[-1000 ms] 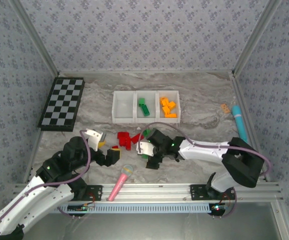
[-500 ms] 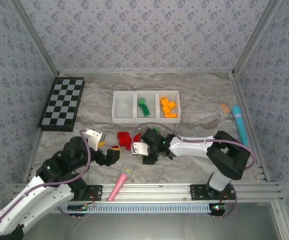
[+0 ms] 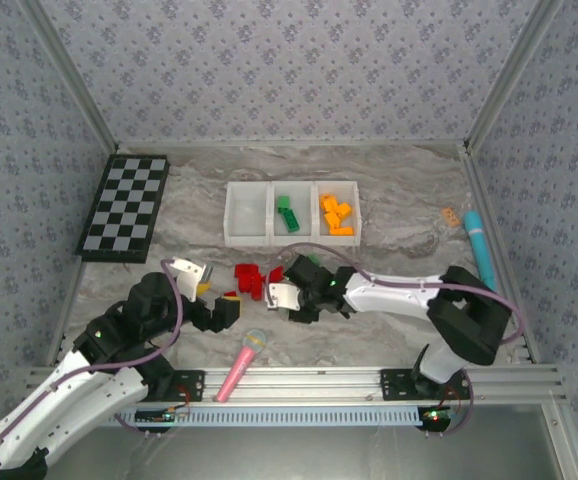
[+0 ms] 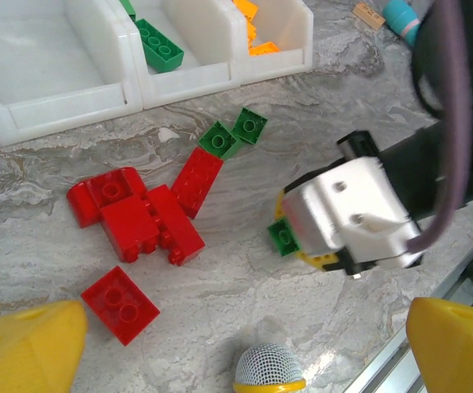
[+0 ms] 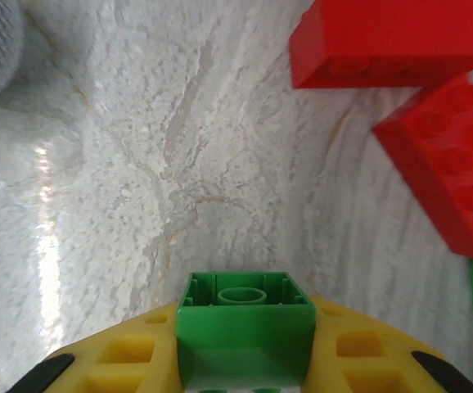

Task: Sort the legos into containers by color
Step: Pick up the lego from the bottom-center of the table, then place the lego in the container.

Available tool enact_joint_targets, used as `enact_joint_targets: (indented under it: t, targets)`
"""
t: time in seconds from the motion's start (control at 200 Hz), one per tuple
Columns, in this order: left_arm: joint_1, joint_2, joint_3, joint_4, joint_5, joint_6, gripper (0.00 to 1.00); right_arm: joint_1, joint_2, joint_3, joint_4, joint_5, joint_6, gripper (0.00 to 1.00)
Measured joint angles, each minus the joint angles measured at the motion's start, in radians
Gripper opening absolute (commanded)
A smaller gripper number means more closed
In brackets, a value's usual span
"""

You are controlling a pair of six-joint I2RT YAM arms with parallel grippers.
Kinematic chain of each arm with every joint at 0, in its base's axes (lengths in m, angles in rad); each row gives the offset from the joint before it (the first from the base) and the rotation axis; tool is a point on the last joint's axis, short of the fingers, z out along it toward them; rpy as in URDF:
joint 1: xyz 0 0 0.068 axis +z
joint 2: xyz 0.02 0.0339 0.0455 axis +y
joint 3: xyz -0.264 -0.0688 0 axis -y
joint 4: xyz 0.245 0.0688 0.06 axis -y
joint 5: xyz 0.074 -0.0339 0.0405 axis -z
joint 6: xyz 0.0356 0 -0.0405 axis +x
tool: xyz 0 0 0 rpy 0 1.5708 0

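Note:
My right gripper will lift the small green lego, then carry it outward over the middle container, which already holds green.
My right gripper [image 5: 246, 354] is shut on a small green lego [image 5: 246, 326], held low over the marble table; from the left wrist it shows as a white body [image 4: 347, 213] with the green lego [image 4: 284, 237] at its tip. Several red legos [image 3: 251, 278] lie just left of it, and two green legos [image 4: 235, 133] sit behind them. The containers [image 3: 271, 241] stand further back: the left one bare, two green legos [image 3: 287, 213] in the middle, orange legos [image 3: 336, 216] in the right. My left gripper [image 3: 224, 305] is open near a red lego [image 4: 120, 304].
A pink microphone toy [image 3: 239, 365] lies near the front edge, its mesh head [image 4: 269, 368] well below my left fingers. The checkerboard [image 3: 124, 207] sits at the back left. A teal tube [image 3: 480, 245] and a small tan piece [image 3: 451, 215] lie at the right wall.
The right gripper has shifted a little left toward the red legos, now holding the green lego, and its elbow has swung. The left arm has not moved.

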Motion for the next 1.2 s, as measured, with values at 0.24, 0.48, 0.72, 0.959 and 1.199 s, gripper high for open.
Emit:
enact_joint_targets:
  t: [0.24,0.48,0.72,0.959,1.199]
  targets:
    - [0.000,0.003,0.000,0.000,0.000,0.000,1.00,-0.106,-0.116,0.118,-0.009,-0.051,0.019,0.21]
    - [0.000,0.003,0.000,0.000,-0.003,0.000,1.00,-0.272,0.011,0.404,0.009,-0.095,0.171,0.19]
    - [0.000,0.003,0.000,0.000,-0.003,0.000,1.00,-0.353,0.255,0.640,-0.040,-0.091,0.343,0.24]
    - [0.000,0.003,0.000,0.000,-0.003,0.000,1.00,-0.381,0.467,0.898,-0.221,0.001,0.492,0.27]
    - [0.000,0.003,0.000,0.000,-0.003,0.000,1.00,-0.386,0.570,1.045,-0.365,0.113,0.559,0.31]
